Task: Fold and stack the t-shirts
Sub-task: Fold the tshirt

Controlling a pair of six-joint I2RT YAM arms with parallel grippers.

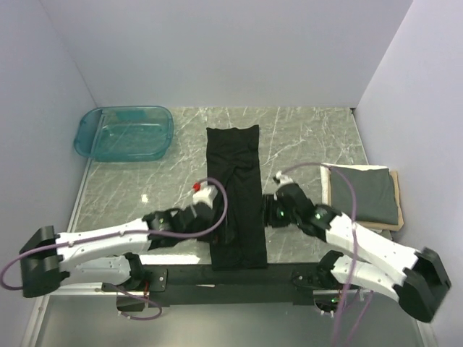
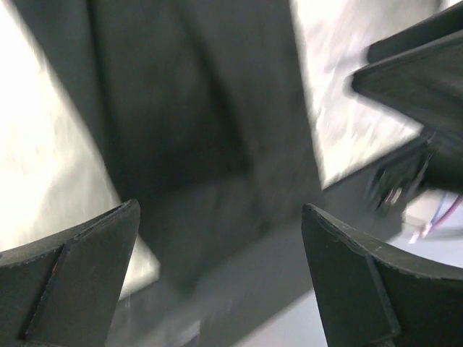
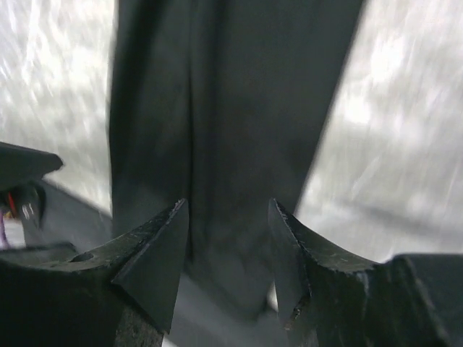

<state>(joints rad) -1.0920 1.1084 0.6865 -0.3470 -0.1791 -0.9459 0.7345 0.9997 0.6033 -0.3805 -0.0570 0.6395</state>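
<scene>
Next, my left gripper moves back and down onto the folded black t-shirt's near corner (image 1: 214, 267) (image 2: 179, 283) on the tub side, since that corner lies below it, toward my base.
A black t-shirt (image 1: 235, 191) lies folded into a long narrow strip down the middle of the table, its near end hanging over the front edge. My left gripper (image 1: 226, 230) is at the strip's left edge near the front, open, with the cloth (image 2: 181, 123) below its fingers. My right gripper (image 1: 265, 212) is at the strip's right edge, open, with the black cloth (image 3: 231, 130) between and beyond its fingertips. A dark grey t-shirt (image 1: 367, 194) lies folded on a tan board (image 1: 396, 217) at the right.
A clear teal tub (image 1: 124, 132) stands at the back left. The marble table top (image 1: 304, 144) shows on both sides of the black shirt. White walls close in the back and both sides.
</scene>
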